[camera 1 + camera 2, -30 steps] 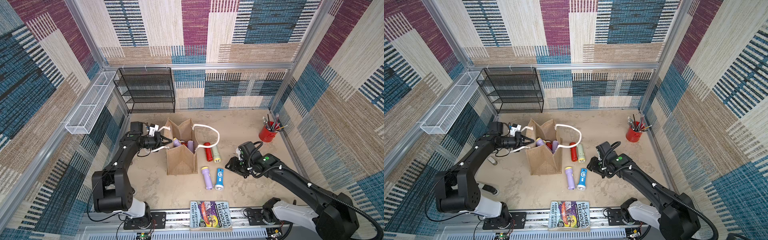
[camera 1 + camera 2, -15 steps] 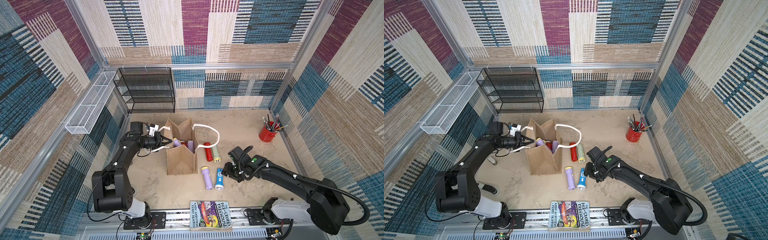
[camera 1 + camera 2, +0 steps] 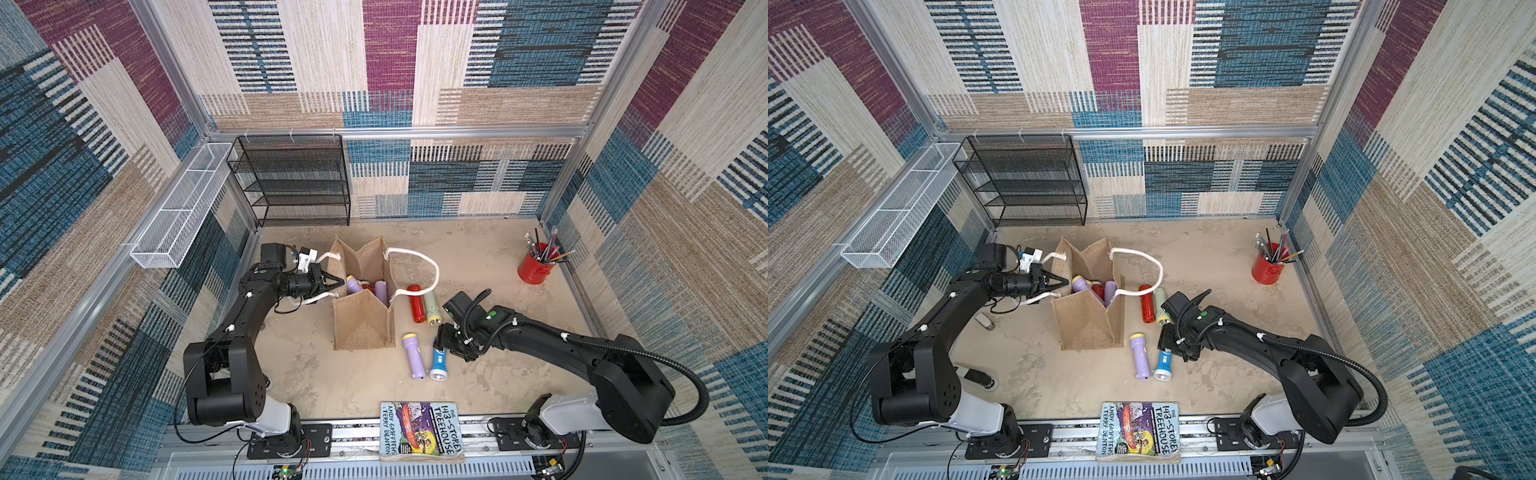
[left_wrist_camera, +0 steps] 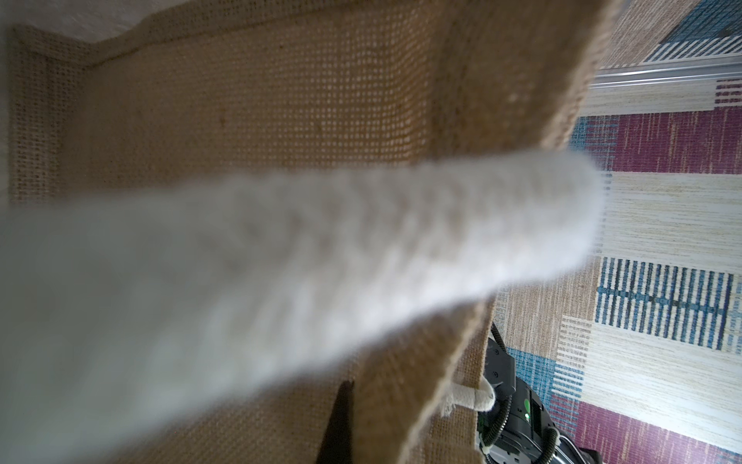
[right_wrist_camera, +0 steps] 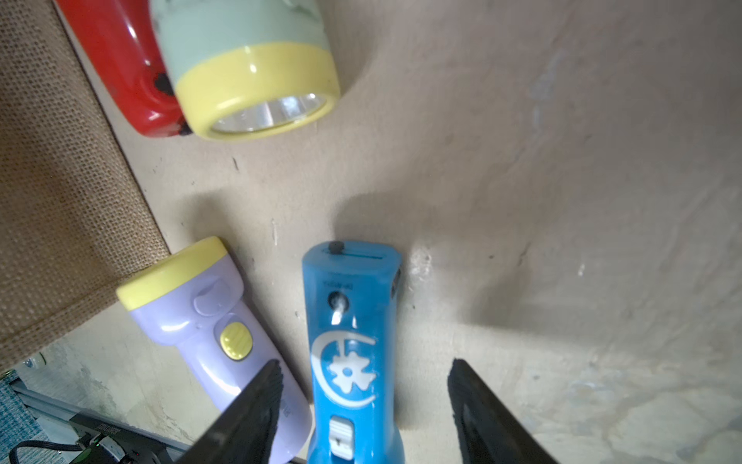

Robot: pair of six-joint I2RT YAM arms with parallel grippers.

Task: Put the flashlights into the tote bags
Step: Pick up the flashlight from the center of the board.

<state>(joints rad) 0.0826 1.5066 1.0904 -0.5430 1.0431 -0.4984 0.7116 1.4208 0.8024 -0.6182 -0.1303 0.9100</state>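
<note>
My right gripper moves down around the blue flashlight's handle [image 3: 439,356] [image 5: 347,352] next and closes, since the handle lies below, lined up between the open fingers.
The tan burlap tote bag [image 3: 361,328] [image 3: 1088,322] stands open mid-floor with lilac and red flashlights [image 3: 354,285] inside. My left gripper [image 3: 340,284] [image 3: 1064,281] is shut on the bag's left rim, and the burlap [image 4: 281,100] and a white rope handle [image 4: 281,261] fill the left wrist view. To the right of the bag lie a red flashlight [image 3: 414,302], a pale green one [image 3: 431,307], a lilac one [image 3: 415,357] and a blue one [image 3: 439,360]. My right gripper [image 5: 365,363] [image 3: 446,340] is open, with its fingers on either side of the blue flashlight [image 5: 349,321].
A red cup of pencils [image 3: 536,270] stands at the back right. A black wire rack [image 3: 291,183] is against the back wall and a white mesh basket [image 3: 178,212] hangs on the left wall. A book [image 3: 419,430] lies at the front edge.
My right gripper has moved left to the blue flashlight and its jaws have spread wider. The left arm and the bag have not moved.
</note>
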